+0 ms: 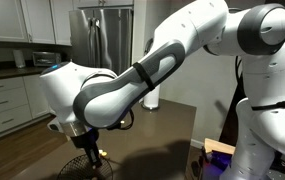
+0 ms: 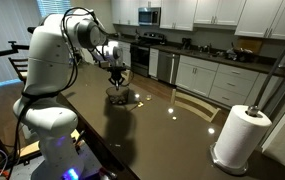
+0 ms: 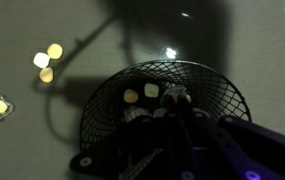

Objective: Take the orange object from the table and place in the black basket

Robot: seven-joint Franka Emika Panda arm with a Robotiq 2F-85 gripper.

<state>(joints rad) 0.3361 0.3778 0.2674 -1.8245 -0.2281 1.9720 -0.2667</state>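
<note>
The gripper should shift slightly over the basket's middle (image 1: 85, 169) (image 3: 147, 118) and open its fingers to release the orange object, since the black basket's opening spreads below the gripper.
The black basket (image 3: 197, 85) is a round wire-mesh bowl on the dark brown table (image 2: 172, 135); it also shows in both exterior views (image 2: 123, 98) (image 1: 84, 163). My gripper (image 3: 174, 98) reaches down into the basket, its fingers close together on a small orange object (image 3: 176, 93) at their tips. The picture is dark and the object is mostly hidden by the fingers. In both exterior views the gripper (image 2: 117, 86) (image 1: 93, 150) hangs just over the basket's middle.
A paper towel roll (image 2: 240, 136) stands at the table's near corner. A pale wooden chair (image 2: 193, 104) sits at the far side. White kitchen counters (image 2: 207, 75) and a fridge (image 1: 102, 40) lie beyond. Ceiling lights (image 3: 48, 58) reflect off the tabletop.
</note>
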